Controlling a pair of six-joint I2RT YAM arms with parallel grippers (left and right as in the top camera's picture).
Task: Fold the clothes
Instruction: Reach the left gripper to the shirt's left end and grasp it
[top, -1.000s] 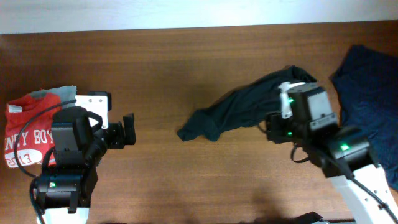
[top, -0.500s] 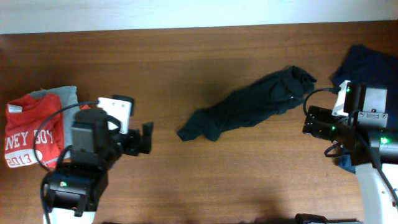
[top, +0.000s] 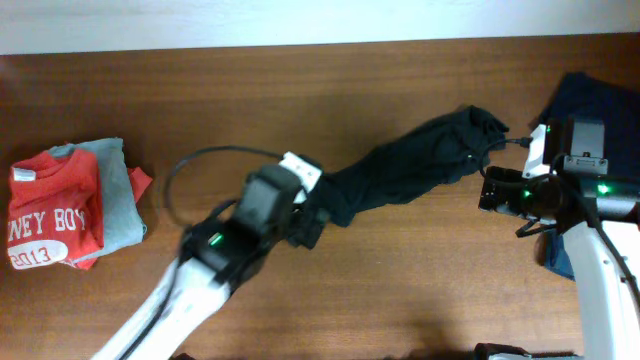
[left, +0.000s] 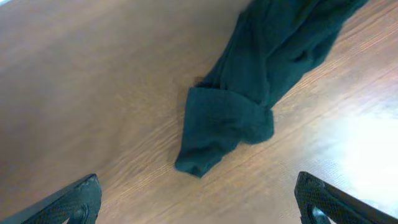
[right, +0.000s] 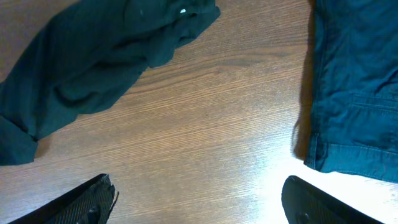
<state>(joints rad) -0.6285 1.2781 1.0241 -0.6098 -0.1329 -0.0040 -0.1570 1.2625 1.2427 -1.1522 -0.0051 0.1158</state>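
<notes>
The folded sleeve end (top: 317, 214) of the dark teal T-shirt (top: 410, 165) lies below and ahead of the left gripper's wide-open fingers, so the left gripper should lower outward onto it next.
A dark teal T-shirt (top: 410, 165) lies crumpled in a long diagonal bundle across the table's middle. My left gripper (top: 312, 222) is open and empty, well above the table at the bundle's lower-left end. In the left wrist view the folded sleeve end (left: 224, 127) lies ahead of the wide-open fingers (left: 199, 202). My right gripper (top: 487, 190) is open and empty beside the bundle's upper-right end. The right wrist view shows the shirt (right: 106, 59) ahead to the left of the open fingers (right: 199, 202).
A dark navy garment (top: 600, 110) lies at the right edge and shows in the right wrist view (right: 357, 87). A red lettered shirt (top: 50, 215) on a grey garment (top: 118, 190) lies at the far left. The table (top: 300, 100) is brown wood.
My left arm has swung right from beside the red shirt to the dark teal shirt's lower-left end. My right arm has pulled back right, off the dark teal shirt.
</notes>
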